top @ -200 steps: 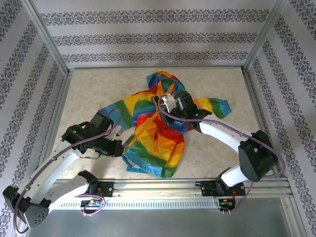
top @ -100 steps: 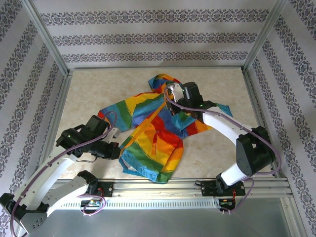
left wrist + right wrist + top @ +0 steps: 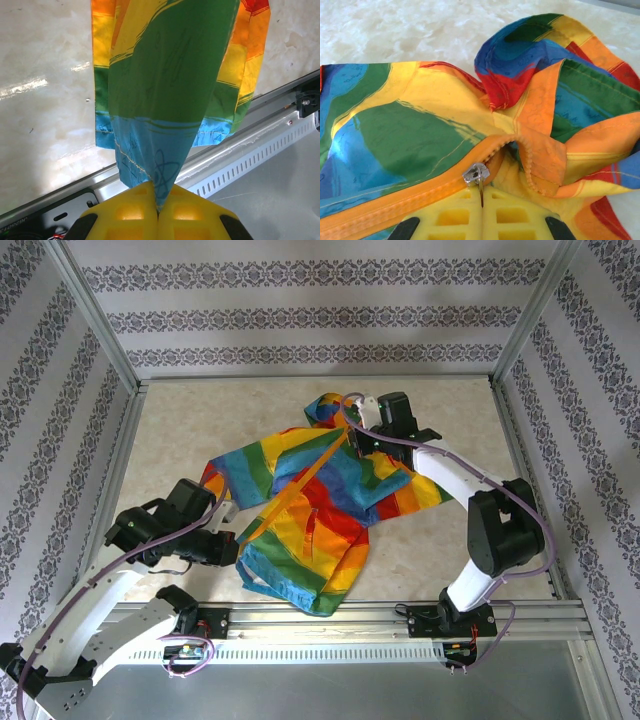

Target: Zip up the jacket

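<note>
My right gripper moves outward to the zipper's collar end (image 3: 542,190), just outward of it, next and releases the pull (image 3: 481,187), because teeth still gape there.
The rainbow-striped jacket (image 3: 310,505) lies stretched across the table, hood (image 3: 330,408) at the far end. Its orange zipper (image 3: 305,480) runs diagonally from the hem up to the collar. My right gripper (image 3: 352,425) is at the collar, shut on the metal zipper pull (image 3: 481,187); the silver slider (image 3: 476,173) sits near the top of the zipper, with the teeth still parted just above it. My left gripper (image 3: 232,540) is at the near left, shut on the blue hem (image 3: 159,180) of the jacket, holding the fabric taut.
A metal rail (image 3: 400,618) runs along the table's near edge, just below the jacket hem. Frame posts stand at the table's corners, and patterned walls enclose the marble-look tabletop (image 3: 200,420).
My right gripper has travelled up and away along the zipper toward the hood, closing it behind. The jacket has been pulled straighter and longer. My left gripper has drifted slightly nearer, still holding the hem.
</note>
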Controlling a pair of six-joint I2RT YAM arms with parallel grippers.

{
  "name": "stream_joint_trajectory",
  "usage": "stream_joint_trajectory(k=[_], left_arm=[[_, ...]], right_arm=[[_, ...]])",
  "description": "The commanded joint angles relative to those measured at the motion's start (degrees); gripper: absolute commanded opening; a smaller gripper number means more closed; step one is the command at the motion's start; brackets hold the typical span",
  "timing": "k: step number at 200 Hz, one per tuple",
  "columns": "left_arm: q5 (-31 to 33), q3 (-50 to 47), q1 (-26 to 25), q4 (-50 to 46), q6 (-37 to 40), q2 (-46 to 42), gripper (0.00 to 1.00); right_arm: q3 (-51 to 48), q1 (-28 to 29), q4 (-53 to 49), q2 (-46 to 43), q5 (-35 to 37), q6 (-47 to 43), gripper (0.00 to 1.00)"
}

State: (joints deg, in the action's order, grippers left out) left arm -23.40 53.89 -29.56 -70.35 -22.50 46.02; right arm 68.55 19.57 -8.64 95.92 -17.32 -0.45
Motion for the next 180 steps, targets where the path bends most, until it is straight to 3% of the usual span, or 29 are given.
stream_joint_trajectory(k=[1, 100, 128, 160, 180], left_arm=[[1.32, -1.02, 0.03, -6.6, -1.58, -0.76, 0.0], [8.06, 1.61, 2.6, -6.42, 0.15, 6.22, 0.0], [8.44, 3.69, 7.6, -3.63, 4.45, 9.79, 0.0], [2.02, 6.39, 16.65, -1.02, 11.02, 16.4, 0.0], [2.01, 8.07, 19.99, -1.67, 13.93, 18.04, 0.0]], right_arm=[[3.69, -2.41, 0.01, 1.56, 3.41, -1.54, 0.0], [12.82, -8.97, -4.16, 6.2, 3.54, -1.93, 0.0], [13.7, -10.14, -4.53, 6.65, 3.35, -1.14, 0.0], [13.98, -11.27, -5.4, 6.14, 3.39, 0.35, 0.0], [13.33, -11.74, -5.55, 5.63, 3.7, 0.45, 0.0]])
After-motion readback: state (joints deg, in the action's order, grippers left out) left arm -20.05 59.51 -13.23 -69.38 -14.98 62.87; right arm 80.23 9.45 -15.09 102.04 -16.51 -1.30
